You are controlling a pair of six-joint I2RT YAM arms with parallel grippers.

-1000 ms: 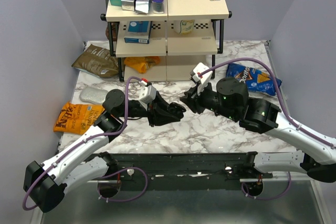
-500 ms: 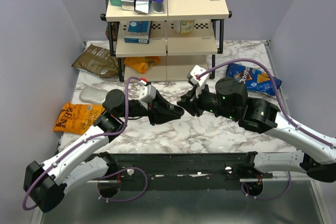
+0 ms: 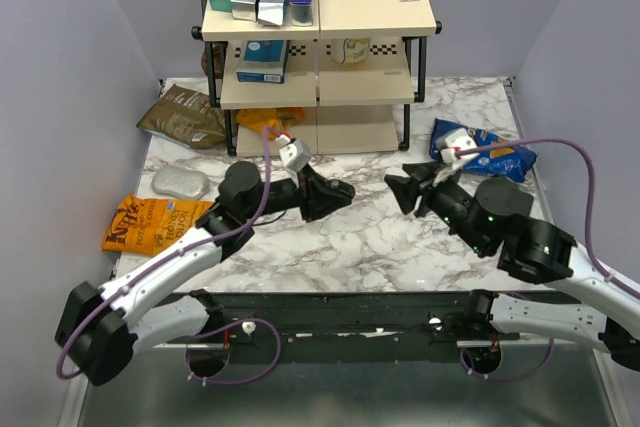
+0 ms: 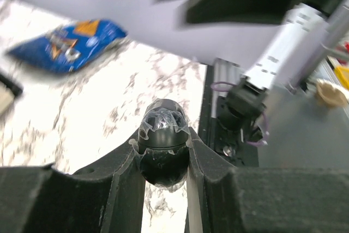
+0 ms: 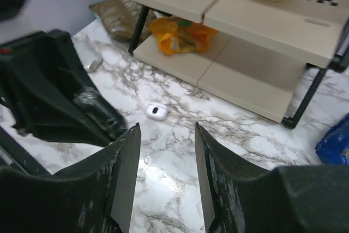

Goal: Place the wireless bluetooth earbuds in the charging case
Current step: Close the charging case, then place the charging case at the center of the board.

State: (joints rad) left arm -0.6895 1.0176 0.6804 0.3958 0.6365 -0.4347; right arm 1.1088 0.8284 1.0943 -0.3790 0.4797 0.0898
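Observation:
My left gripper lowers and tilts its fingers down onto the bare marble before the shelf rack next, since the charging case hangs above the table.
My left gripper (image 4: 162, 147) is shut on the charging case (image 4: 162, 132), a black oval pod with clear film on it and a seam across its middle. In the top view that gripper (image 3: 340, 190) hovers over the marble table (image 3: 350, 242), pointing right. My right gripper (image 3: 400, 192) faces it from a hand's width away. Its jaws (image 5: 167, 126) stand open with only bare marble between them. The earbuds are out of view. A small white oval piece with a dark spot (image 5: 157, 111) lies on the marble beyond the right fingertips.
A cream shelf rack (image 3: 320, 97) stands at the back with boxes and a jar. Snack bags lie around: blue (image 3: 485, 150) at right, orange (image 3: 148, 222) and brown (image 3: 183, 115) at left, a grey pouch (image 3: 180, 181), and an orange pack (image 5: 182, 34) on the rack's bottom shelf.
The two grippers were tip to tip; my right arm has drawn back to the right and its jaws have spread wider. My left gripper sank slightly and moved toward the rack, still holding the case.

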